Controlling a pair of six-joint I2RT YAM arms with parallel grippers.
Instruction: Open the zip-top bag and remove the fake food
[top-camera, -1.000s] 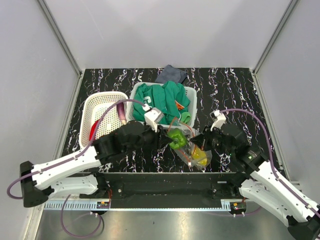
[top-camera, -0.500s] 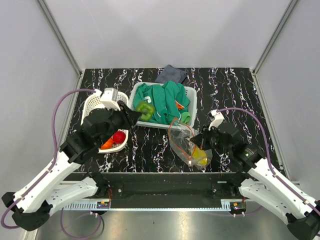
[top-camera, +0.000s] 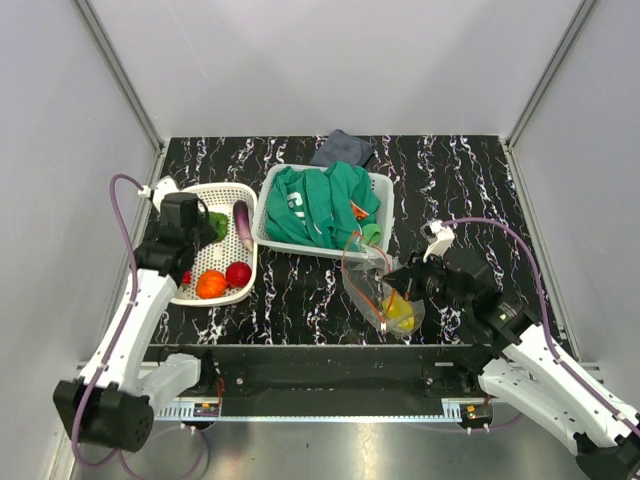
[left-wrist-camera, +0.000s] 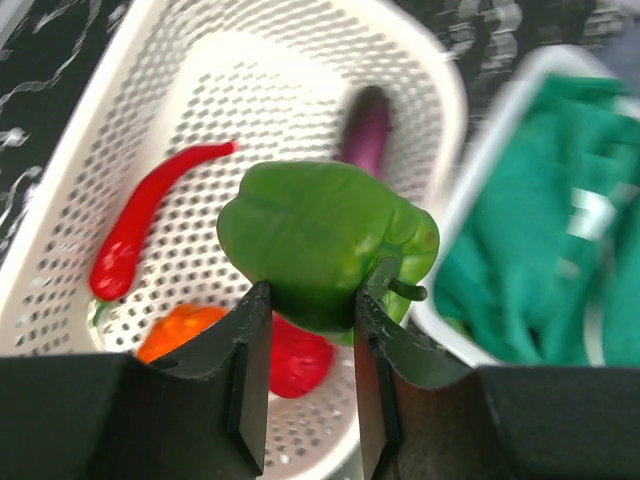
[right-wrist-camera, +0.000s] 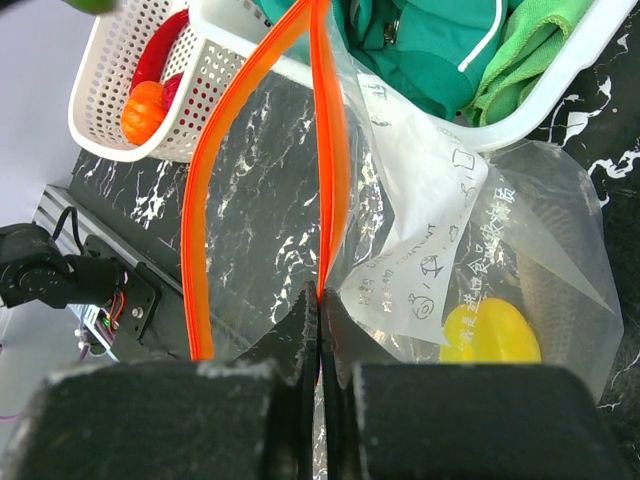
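The basket's bottom (top-camera: 213, 248) (left-wrist-camera: 254, 154) between the red chili and purple eggplant is bare, so the green pepper comes down into that gap next in my left gripper, which releases it.
The zip-top bag (top-camera: 372, 290) lies open at centre front, and a yellow piece (top-camera: 400, 316) shows inside it. My right gripper (top-camera: 392, 288) is shut on its orange-red zip strip (right-wrist-camera: 326, 150), with the bag's (right-wrist-camera: 420, 250) yellow piece (right-wrist-camera: 490, 336) below. My left gripper (left-wrist-camera: 312, 300) is shut on a green toy pepper (left-wrist-camera: 325, 240) and holds it over the white perforated basket (left-wrist-camera: 120, 120). In the basket lie a red chili (left-wrist-camera: 150, 225), a purple eggplant (left-wrist-camera: 365, 125), an orange round piece (left-wrist-camera: 180, 330) and a red round fruit (left-wrist-camera: 300, 362). In the top view the left gripper (top-camera: 205, 224) hangs over the basket (top-camera: 186, 205).
A white bin (top-camera: 384, 188) with a green garment (top-camera: 320, 205) stands behind the bag, close to its mouth. A grey cloth (top-camera: 343, 149) lies behind the bin. Grey walls close in the table on the left, right and back.
My left arm has swung left from the bag with the green pepper, to above the perforated basket. My right gripper has kept hold of the zip strip.
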